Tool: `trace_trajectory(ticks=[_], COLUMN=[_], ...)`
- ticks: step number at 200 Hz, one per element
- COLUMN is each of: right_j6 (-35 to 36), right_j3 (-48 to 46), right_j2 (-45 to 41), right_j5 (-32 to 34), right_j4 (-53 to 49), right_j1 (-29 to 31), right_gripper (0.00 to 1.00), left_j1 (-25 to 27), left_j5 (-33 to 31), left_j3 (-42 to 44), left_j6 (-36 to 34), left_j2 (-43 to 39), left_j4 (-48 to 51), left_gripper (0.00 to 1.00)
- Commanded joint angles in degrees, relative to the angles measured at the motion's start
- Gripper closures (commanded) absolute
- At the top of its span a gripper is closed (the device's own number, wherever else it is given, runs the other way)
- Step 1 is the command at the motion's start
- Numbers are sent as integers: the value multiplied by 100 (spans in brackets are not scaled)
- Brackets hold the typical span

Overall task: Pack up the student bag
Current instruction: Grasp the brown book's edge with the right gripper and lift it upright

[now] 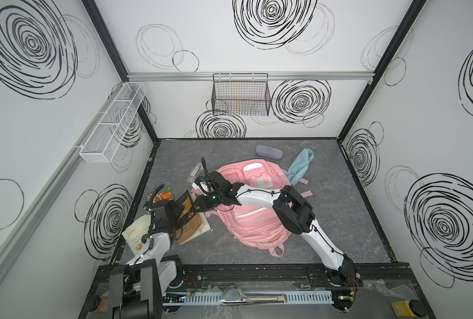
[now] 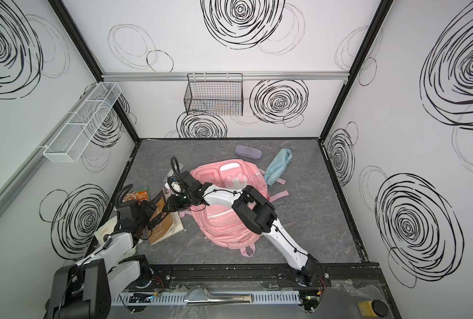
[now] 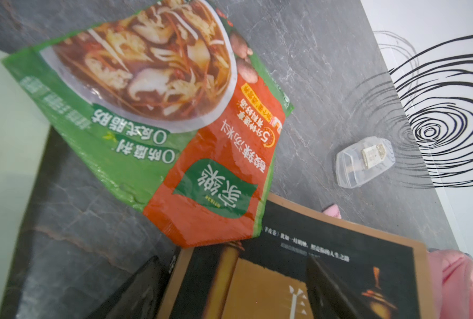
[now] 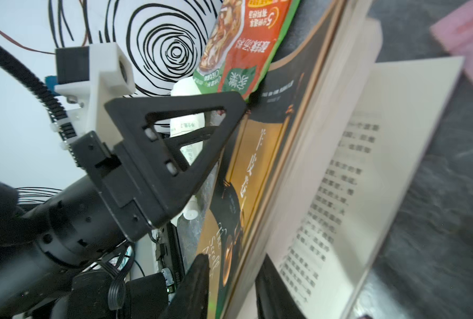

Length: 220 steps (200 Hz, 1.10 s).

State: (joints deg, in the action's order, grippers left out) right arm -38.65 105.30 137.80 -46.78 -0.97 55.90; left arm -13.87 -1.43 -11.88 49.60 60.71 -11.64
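The cover's opposite edge is already between my right gripper's fingers, so my left gripper needs to move outward and toward the bag next, with its fingers on both sides of the book's spine [image 3: 172, 264].
The pink student bag [image 1: 257, 221] [image 2: 224, 226] lies flat in the middle of the table. At its left side a brown-and-black book [image 1: 194, 232] [image 3: 285, 276] [image 4: 257, 165] rests partly open, its cover raised. My left gripper [image 1: 187, 211] [image 3: 231, 265] is open, its fingers wide apart over the cover. My right gripper [image 1: 198, 204] [image 4: 232, 259] reaches across the bag. One of its fingers is on the cover side and the other on the page side. Whether they press on the book does not show.
A green-and-orange soup packet [image 1: 166, 193] [image 3: 174, 110] and a white pouch [image 1: 137, 234] lie left of the book. A clear plastic case [image 1: 195, 172] sits at the bag's back left corner, and a purple case [image 1: 268, 151] and a light-blue pouch [image 1: 301, 165] sit behind the bag. Wire baskets [image 1: 241, 96] hang on the walls.
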Motion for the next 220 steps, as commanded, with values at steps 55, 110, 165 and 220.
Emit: trace_trajectory(ticks=[55,110,165,220], right_j6=[-72,-48,-80,-149], right_j3=[211,-471,-1530,-2072], right_j2=[-253,-1353,-2370,-2783], right_j5=[118,266,456,209], right_j4=[-246,52,741,1031], right_j1=[-55,-103,-179,-416], right_gripper=[100,100,100,100], left_j1=[259,337,246,195], left_j5=[476,421,923,2845], left_j3=[-313,-847,-1046,-550], left_j6=[-29,-182,-610,-222], left_j2=[-542,-1392,-1492,-1254], left_j4=[491,1195,1004,-604], left_gripper=[16,13,12,13])
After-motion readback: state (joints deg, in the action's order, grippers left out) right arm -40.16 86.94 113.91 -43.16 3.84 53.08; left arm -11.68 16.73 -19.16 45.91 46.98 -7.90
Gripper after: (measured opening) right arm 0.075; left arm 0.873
